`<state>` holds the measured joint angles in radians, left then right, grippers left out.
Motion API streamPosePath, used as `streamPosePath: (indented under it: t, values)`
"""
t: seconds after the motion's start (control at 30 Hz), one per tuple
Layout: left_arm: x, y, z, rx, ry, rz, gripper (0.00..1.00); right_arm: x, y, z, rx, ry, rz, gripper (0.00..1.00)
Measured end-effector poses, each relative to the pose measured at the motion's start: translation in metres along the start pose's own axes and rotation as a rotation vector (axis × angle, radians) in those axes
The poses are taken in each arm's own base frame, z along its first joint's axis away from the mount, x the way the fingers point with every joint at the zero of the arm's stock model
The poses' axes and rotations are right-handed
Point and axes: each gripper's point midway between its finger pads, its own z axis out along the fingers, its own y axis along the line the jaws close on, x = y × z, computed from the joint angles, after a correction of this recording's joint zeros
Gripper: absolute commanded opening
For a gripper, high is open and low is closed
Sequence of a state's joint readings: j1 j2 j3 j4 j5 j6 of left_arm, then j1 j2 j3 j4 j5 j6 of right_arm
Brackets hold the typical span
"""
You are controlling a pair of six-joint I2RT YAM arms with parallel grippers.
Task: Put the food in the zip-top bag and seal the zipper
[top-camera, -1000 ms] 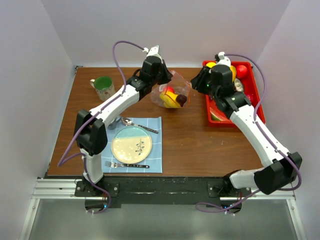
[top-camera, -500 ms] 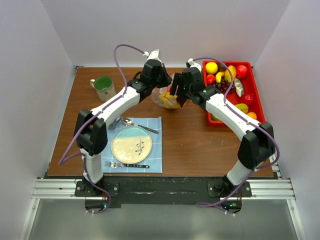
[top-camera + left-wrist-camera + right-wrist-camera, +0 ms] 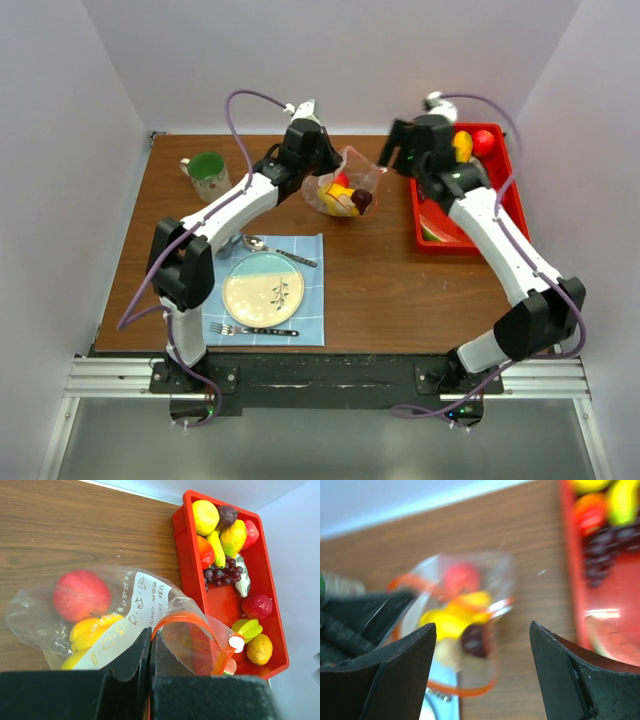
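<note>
My right gripper moves to the right in the top view next, then down onto the dark purple fruit, which lies uncovered at the tray's far side.
The clear zip-top bag [image 3: 345, 190] lies on the table behind the placemat, its mouth held open. My left gripper [image 3: 320, 160] is shut on the bag's rim [image 3: 150, 632], right at the orange-red zipper [image 3: 189, 621] with its white slider [image 3: 236, 642]. Inside the bag are a red apple [image 3: 81, 595], yellow pieces [image 3: 92, 632] and a dark purple piece [image 3: 475, 640]. My right gripper [image 3: 398, 152] is open and empty, above the table between the bag and the tray; its view [image 3: 482, 635] is blurred. More food, including purple grapes [image 3: 223, 573], lies in the tray.
A red tray [image 3: 512, 190] stands at the back right with several toy fruits in it. A green mug [image 3: 207, 175] is at the back left. A plate [image 3: 263, 288], spoon [image 3: 275, 250] and fork [image 3: 250, 330] lie on a blue placemat near the front.
My right gripper swung from over the tray to the bag's mouth, then drew back right towards the tray. My left gripper kept hold of the bag's rim.
</note>
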<state>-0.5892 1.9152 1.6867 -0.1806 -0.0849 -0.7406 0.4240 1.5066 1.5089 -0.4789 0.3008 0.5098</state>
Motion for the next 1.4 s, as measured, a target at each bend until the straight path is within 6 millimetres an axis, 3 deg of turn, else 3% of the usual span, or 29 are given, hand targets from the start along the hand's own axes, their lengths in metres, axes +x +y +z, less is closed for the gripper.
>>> streamPosePath:
  t: [0.1, 0.2, 0.47, 0.6, 0.73, 0.97, 1.2, 1.4]
  values:
    - [-0.004, 0.003, 0.001, -0.006, -0.006, -0.015, 0.0, -0.036, -0.058, 0.003, 0.108, -0.064, 0.071, 0.77]
    - [-0.006, 0.005, 0.001, -0.007, -0.007, -0.032, 0.0, -0.05, -0.106, 0.023, 0.209, -0.067, 0.117, 0.75]
    - [-0.005, -0.002, 0.0, 0.022, 0.003, -0.047, 0.0, -0.045, -0.162, 0.142, 0.28, 0.028, 0.168, 0.72]
    - [-0.004, -0.004, -0.001, 0.034, 0.012, -0.053, 0.0, -0.038, -0.183, 0.192, 0.316, 0.028, 0.177, 0.72]
    - [-0.003, -0.005, -0.001, 0.039, 0.017, -0.052, 0.0, -0.036, -0.201, 0.221, 0.351, 0.009, 0.192, 0.72]
    - [-0.004, -0.007, -0.001, 0.046, 0.016, -0.049, 0.0, -0.048, -0.22, 0.246, 0.371, -0.081, 0.234, 0.73]
    - [-0.005, -0.008, -0.001, 0.053, 0.013, -0.039, 0.0, -0.066, -0.223, 0.273, 0.359, -0.169, 0.273, 0.71]
    - [-0.009, -0.011, -0.002, 0.059, 0.005, -0.027, 0.0, -0.061, -0.232, 0.289, 0.379, -0.194, 0.284, 0.7]
